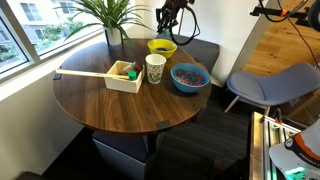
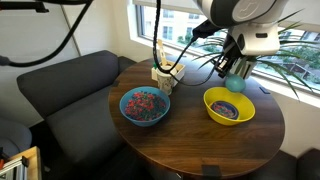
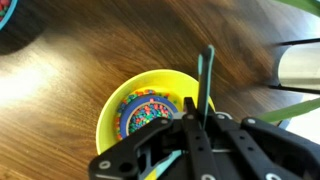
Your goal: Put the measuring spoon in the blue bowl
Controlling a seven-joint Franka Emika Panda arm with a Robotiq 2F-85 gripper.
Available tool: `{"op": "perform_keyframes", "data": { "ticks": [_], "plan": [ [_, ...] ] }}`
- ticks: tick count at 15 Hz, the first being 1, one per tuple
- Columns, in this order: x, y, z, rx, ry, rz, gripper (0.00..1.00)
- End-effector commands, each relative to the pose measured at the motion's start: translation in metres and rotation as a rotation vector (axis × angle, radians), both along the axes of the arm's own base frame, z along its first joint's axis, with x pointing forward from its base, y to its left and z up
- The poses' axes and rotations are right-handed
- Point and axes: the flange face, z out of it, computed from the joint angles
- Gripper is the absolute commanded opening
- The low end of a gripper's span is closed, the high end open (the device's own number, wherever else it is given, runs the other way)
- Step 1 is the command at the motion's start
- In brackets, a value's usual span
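Note:
The spoon moves with my gripper from the yellow bowl [image 1: 162, 46] over to the blue bowl [image 1: 189, 77] next and goes down for release, since the scoop hangs by the wrong bowl.
My gripper [image 2: 236, 66] hangs over the yellow bowl [image 2: 229, 106] and is shut on the teal measuring spoon [image 2: 235, 84], whose round scoop hangs just above the bowl's far rim. In the wrist view the spoon's thin teal handle [image 3: 207, 72] sticks out between the shut fingers [image 3: 200, 118], with the yellow bowl [image 3: 115, 105] and its coloured beads right below. The blue bowl [image 2: 145, 106], full of coloured beads, stands on the table beside the yellow bowl, apart from the gripper. It also shows in an exterior view [image 1: 190, 77], with the gripper [image 1: 166, 20] above the yellow bowl [image 1: 162, 46].
A white paper cup [image 1: 155, 68] and a wooden box [image 1: 125, 76] with small items stand on the round wooden table [image 1: 110, 105]. A potted plant [image 1: 112, 15] is at the table's back by the window. A dark sofa [image 2: 60, 85] and a grey chair [image 1: 270, 85] flank the table.

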Motion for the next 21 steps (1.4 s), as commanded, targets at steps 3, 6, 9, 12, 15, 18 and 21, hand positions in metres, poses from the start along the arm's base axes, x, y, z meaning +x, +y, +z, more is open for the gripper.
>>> {"op": "perform_keyframes", "data": {
  "ticks": [3,6,9,12,15,18,21],
  "plan": [
    [-0.053,0.018,0.011,0.175,-0.049,-0.102,0.02],
    [-0.079,0.032,0.015,0.223,-0.041,-0.14,0.02],
    [-0.11,0.045,0.013,0.222,0.002,-0.241,0.02],
    [-0.141,0.061,0.006,0.228,0.027,-0.361,0.02],
    [-0.13,0.059,0.007,0.228,0.034,-0.356,0.08],
    [-0.154,0.066,0.004,0.229,0.044,-0.391,0.08],
    [-0.158,0.066,0.004,0.231,0.045,-0.395,0.08]
  ]
}}
